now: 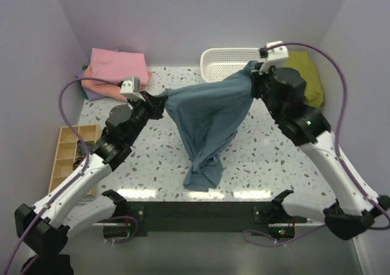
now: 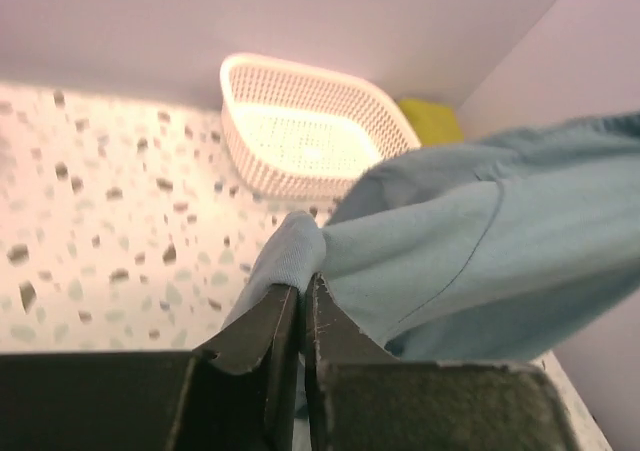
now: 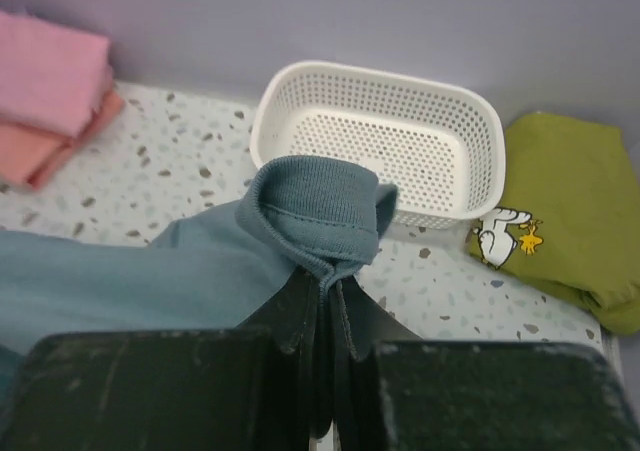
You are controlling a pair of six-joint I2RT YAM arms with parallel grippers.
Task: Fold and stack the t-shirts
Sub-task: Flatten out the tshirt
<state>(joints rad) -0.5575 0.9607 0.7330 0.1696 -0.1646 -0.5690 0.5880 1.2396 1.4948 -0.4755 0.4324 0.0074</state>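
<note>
My right gripper moves down and back toward the base to a spot (image 1: 251, 176) above the right half of the tabletop, about midway between its back and front edges, next and releases the ribbed hem there.
A dusty blue-grey t-shirt (image 1: 207, 113) hangs stretched in the air between both arms, and its lower end trails onto the table (image 1: 203, 176) near the front. My left gripper (image 1: 159, 98) is shut on one bunched edge of it (image 2: 290, 251), the fabric pinched between the fingertips (image 2: 302, 286). My right gripper (image 1: 259, 74) is shut on a ribbed hem of the same shirt (image 3: 320, 211), which folds over the closed fingers (image 3: 328, 276). A folded pink t-shirt (image 1: 117, 67) tops a stack at the back left, with a salmon-orange one (image 3: 40, 146) under it.
A white perforated basket (image 1: 228, 61) stands at the back centre, right behind the right gripper. A folded olive-green garment (image 1: 304, 77) with a cartoon print (image 3: 505, 236) lies at the back right. A wooden compartment box (image 1: 73, 156) sits by the left edge.
</note>
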